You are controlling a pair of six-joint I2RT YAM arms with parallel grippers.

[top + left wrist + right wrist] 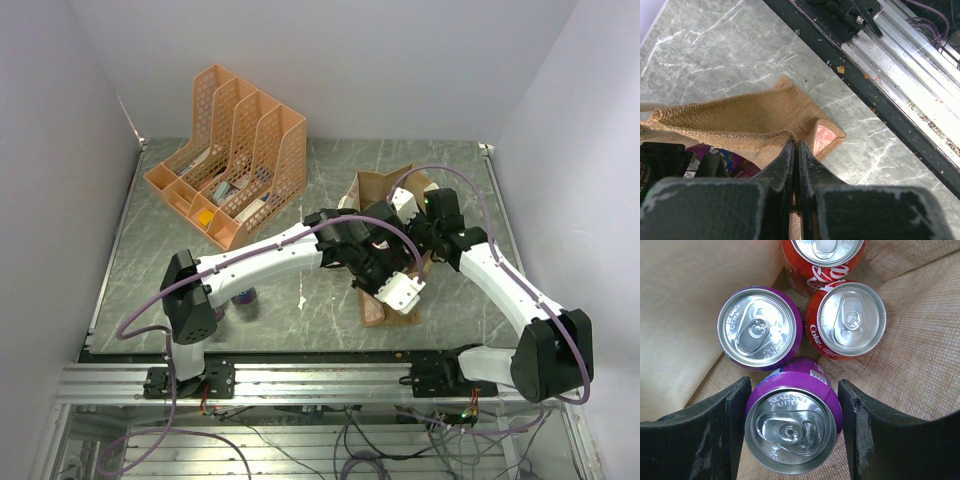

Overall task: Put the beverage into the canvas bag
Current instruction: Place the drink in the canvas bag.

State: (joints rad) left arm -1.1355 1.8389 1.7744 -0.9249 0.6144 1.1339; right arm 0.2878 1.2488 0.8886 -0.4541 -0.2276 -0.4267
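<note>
My right gripper has its fingers above the bag's bottom, and the beverage's lid is still higher than the lids of its neighbours. It should lower and release the beverage on the bag's bottom.
The canvas bag (377, 188) stands at mid-table between both arms, tan-brown with a pinkish side panel (823, 137). My left gripper (796, 148) is shut, pinching the bag's woven rim (730, 117) near a corner. My right gripper (794, 386) reaches down inside the bag. Its two fingers press against the sides of the beverage, a purple can (790, 426) that leans slightly over the bag's floor. Beside it in the bag stand another purple can (759, 329) and two red Coke cans (847, 320). In the top view the arms hide the bag's opening.
An orange mesh file organiser (230, 150) holding small items stands at the back left. A small purple object (243, 296) sits on the table by the left arm's base. A metal rail (300, 380) runs along the near edge. Walls close in on three sides.
</note>
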